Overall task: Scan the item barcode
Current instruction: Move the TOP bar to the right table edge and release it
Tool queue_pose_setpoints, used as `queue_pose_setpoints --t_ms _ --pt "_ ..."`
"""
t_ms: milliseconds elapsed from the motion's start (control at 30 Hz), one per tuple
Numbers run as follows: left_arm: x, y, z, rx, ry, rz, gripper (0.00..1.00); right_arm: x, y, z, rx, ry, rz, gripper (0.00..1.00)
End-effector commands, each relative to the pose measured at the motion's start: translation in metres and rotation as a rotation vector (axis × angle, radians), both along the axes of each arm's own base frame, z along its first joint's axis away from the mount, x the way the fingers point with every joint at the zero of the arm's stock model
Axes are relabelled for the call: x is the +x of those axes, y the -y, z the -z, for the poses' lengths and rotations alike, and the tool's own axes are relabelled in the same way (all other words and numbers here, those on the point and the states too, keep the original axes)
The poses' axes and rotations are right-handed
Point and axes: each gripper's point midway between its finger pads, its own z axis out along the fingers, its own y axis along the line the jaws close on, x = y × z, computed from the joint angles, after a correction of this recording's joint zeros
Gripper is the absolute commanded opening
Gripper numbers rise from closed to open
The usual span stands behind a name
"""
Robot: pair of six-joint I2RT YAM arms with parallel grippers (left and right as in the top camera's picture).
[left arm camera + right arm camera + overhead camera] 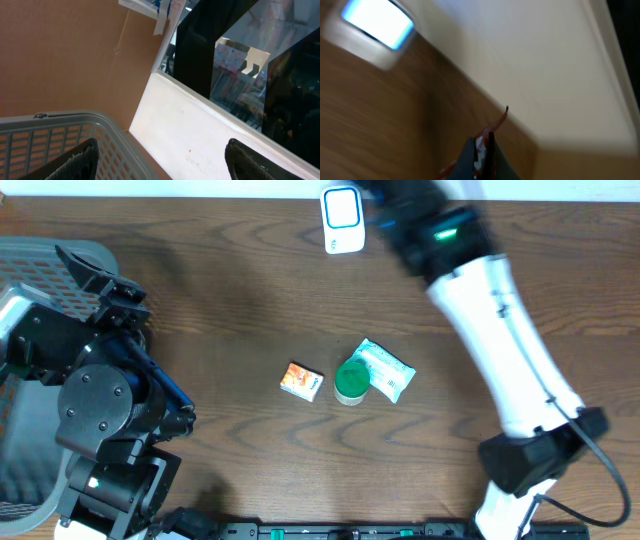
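My right gripper will swing the packet [481, 149] right in the overhead view, lower it and release it, as the tabletop there is bare.
The scanner [342, 220], a white unit with a blue-lit window, stands at the table's far edge and shows blurred at the upper left in the right wrist view [376, 24]. My right gripper [485, 150] is shut on a thin red-and-white packet [481, 149], held just to the right of the scanner. A strip of the packet's edge sticks out past the fingertips. The right arm [490, 320] reaches across the table to that spot. My left gripper [160, 152] is open and empty above the grey basket [60, 125].
An orange box [301, 381], a green-lidded jar [351, 382] and a white-and-green pouch [386, 369] lie together mid-table. The grey basket [40, 255] sits at the left edge under the left arm [100, 390]. A white wall borders the far side.
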Motion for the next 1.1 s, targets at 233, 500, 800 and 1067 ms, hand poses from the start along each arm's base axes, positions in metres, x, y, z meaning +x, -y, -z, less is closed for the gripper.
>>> queue_pose_setpoints --t_ms 233,500,800,1067 --pt "-0.003 -0.003 -0.001 -0.011 0.013 -0.010 0.81 -0.036 0.291 0.083 0.157 -0.075 0.774 0.01" --pt "-0.003 -0.003 0.000 -0.008 0.006 -0.010 0.81 -0.114 0.394 0.192 0.162 -0.208 1.024 0.01" --pt "-0.003 -0.003 0.001 0.047 -0.050 -0.018 0.81 -0.114 0.383 0.185 0.452 -0.116 1.026 0.99" --pt "-0.011 -0.012 0.008 0.052 -0.098 -0.094 0.81 -0.084 0.197 0.076 1.023 -0.124 0.585 0.99"
